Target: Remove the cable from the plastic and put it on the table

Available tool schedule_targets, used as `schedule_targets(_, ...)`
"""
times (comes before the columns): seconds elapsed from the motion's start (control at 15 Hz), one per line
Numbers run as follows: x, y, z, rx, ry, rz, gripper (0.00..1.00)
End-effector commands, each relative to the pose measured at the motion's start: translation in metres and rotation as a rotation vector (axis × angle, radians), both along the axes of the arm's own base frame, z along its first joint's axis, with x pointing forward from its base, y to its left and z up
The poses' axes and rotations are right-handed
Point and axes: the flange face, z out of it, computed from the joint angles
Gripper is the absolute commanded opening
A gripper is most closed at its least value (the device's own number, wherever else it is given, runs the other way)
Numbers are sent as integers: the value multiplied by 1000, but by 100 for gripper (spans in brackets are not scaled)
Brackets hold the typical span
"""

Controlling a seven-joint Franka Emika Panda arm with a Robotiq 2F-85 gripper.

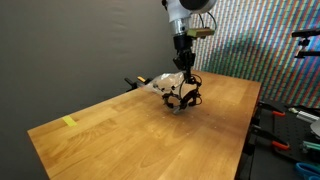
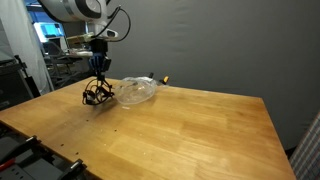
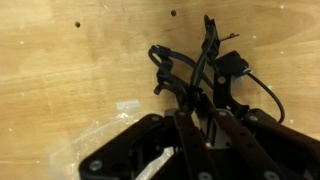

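Note:
The plastic bag (image 1: 160,85) is close beside the hanging cable. My gripper will let go of the cable next, then rise and move away from the bag over the wood.
A tangled black cable (image 1: 184,98) hangs from my gripper (image 1: 184,70) with its lower loops touching the wooden table (image 1: 120,130). In an exterior view it shows below the gripper (image 2: 98,68) as a black bundle (image 2: 96,95). The clear plastic bag (image 1: 160,85) lies crumpled on the table just beside the cable; it also shows in an exterior view (image 2: 137,92). In the wrist view my gripper (image 3: 200,125) is shut on the cable (image 3: 205,75), whose loops spread out over the wood. A corner of the plastic (image 3: 128,105) shows beside the fingers.
A yellow-and-black object (image 1: 133,82) lies at the table's far edge behind the bag. A yellow tape mark (image 1: 69,122) sits near a table corner. Equipment stands beyond the table edges (image 1: 290,125).

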Motion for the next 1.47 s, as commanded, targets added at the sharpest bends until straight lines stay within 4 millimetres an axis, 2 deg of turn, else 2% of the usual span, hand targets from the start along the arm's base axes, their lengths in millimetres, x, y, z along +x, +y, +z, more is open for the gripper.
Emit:
schedule_targets(0.0,-38,-9,-1,-127,-12,-62,10)
schedule_targets(0.07,-46,-11,-4,-166,-5,-73,17)
schedule_targets(0.13,-57,-15,-6,-206,8,-88,42)
schedule_targets(0.2,-66,-20,-8,-241,21,-107,42)
schedule_targets(0.47,-95,-47,-2,-370,62,-172,71)
schedule_targets(0.73,-96,-79,29,-481,39,-234,99)
schedule_targets(1.07,-76,-109,86,-516,-31,-270,100)
schedule_targets(1.27,-59,-122,111,-441,-91,-300,100)
schedule_targets(1.33,-67,-113,91,-479,-58,-296,100)
schedule_targets(1.4,-63,-116,98,-471,-70,-302,100)
